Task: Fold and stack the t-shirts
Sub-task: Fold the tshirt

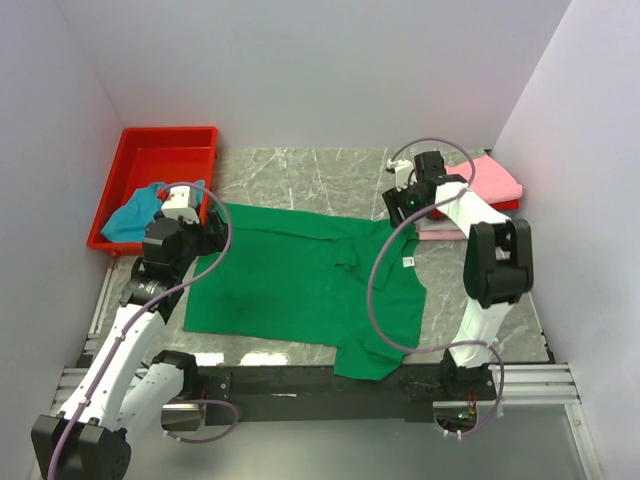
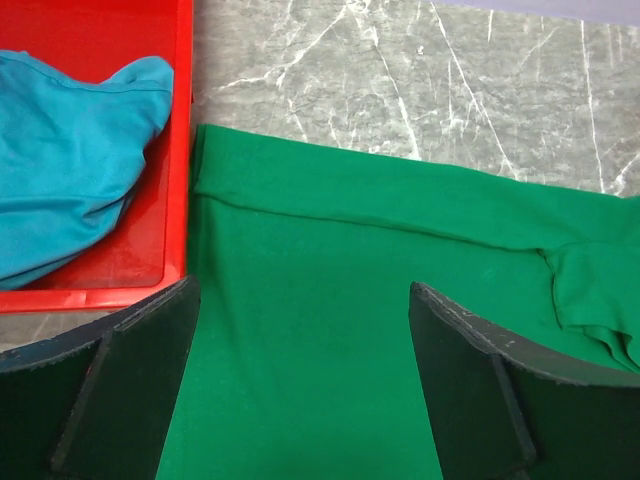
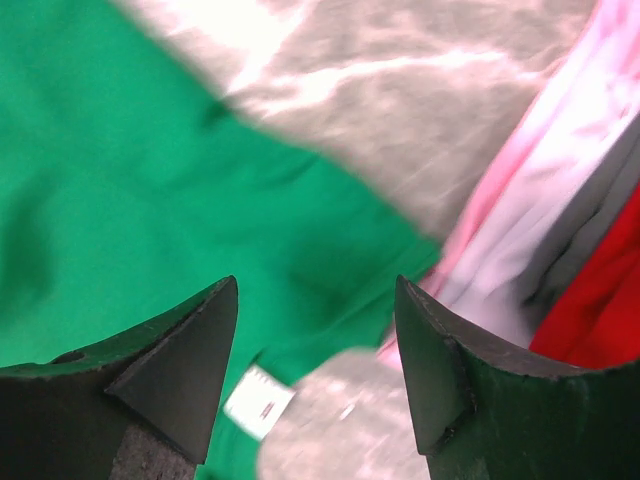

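The green shirt's far corner (image 1: 409, 231) (image 3: 375, 268) beside the folded stack is just below my right gripper's open fingers. My right gripper needs to go down onto that corner next and close.
A bright green t-shirt (image 1: 300, 285) lies spread on the marble table, its white neck label (image 1: 408, 261) near the right side. My left gripper (image 1: 205, 240) is open and empty over the shirt's left edge (image 2: 300, 330), beside the tray. My right gripper (image 1: 403, 205) is open and empty above the shirt's far right corner (image 3: 250, 220); the label (image 3: 258, 400) shows between its fingers. A teal-blue shirt (image 1: 135, 212) lies crumpled in the red tray (image 2: 70, 170). A folded stack with a pink shirt on top (image 1: 485, 180) sits at the right, its pink, whitish and red layers (image 3: 560, 250) visible.
The red plastic tray (image 1: 165, 150) stands at the back left, touching the green shirt's left edge. White walls close in the back and both sides. The green shirt's lower sleeve (image 1: 365, 360) hangs over the table's near edge onto the black rail.
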You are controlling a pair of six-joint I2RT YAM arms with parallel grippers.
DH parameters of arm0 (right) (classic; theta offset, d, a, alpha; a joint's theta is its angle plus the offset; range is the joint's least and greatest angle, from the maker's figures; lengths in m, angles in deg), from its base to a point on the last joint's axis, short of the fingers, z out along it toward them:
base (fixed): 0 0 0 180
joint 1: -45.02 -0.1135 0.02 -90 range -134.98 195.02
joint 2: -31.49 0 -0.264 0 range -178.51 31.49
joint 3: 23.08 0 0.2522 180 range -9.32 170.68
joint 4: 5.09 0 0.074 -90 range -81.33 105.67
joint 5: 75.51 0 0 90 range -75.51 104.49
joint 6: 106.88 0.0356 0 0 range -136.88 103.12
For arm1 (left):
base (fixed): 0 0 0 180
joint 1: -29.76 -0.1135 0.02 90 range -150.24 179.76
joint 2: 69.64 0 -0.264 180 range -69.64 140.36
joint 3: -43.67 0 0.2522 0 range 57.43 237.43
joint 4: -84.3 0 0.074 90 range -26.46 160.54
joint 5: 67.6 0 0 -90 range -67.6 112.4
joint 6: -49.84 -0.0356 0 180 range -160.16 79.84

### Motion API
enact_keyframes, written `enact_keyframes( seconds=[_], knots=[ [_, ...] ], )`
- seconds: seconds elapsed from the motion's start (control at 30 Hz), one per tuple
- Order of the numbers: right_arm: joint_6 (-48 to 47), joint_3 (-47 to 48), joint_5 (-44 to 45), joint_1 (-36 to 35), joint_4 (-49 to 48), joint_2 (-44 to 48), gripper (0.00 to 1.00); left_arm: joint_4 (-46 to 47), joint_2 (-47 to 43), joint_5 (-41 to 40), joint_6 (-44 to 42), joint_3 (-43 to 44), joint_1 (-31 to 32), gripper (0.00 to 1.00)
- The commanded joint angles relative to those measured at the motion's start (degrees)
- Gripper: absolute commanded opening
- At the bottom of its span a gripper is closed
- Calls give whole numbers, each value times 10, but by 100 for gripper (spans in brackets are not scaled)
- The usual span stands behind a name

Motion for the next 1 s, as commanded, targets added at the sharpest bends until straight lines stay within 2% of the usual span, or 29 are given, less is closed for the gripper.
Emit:
enact_keyframes(
  seconds=[0.0,0.33,0.63,0.83,0.93,0.97],
  knots=[
    [-4,52,37,12,-9,-36,70,9,-12,9,-4,21,-1,90],
    [-27,102,68,20,18,-109,68,6,-6,16,-6,24,-2,89],
    [-45,106,20,20,57,-123,58,5,-6,16,-8,23,-2,89],
    [-51,114,19,21,75,-131,43,5,-4,17,-8,25,-1,89],
    [-50,123,17,22,78,-130,26,5,-7,15,-8,23,-2,89],
    [-50,124,16,21,78,-126,23,6,-7,15,-8,23,-1,89]
  ],
)
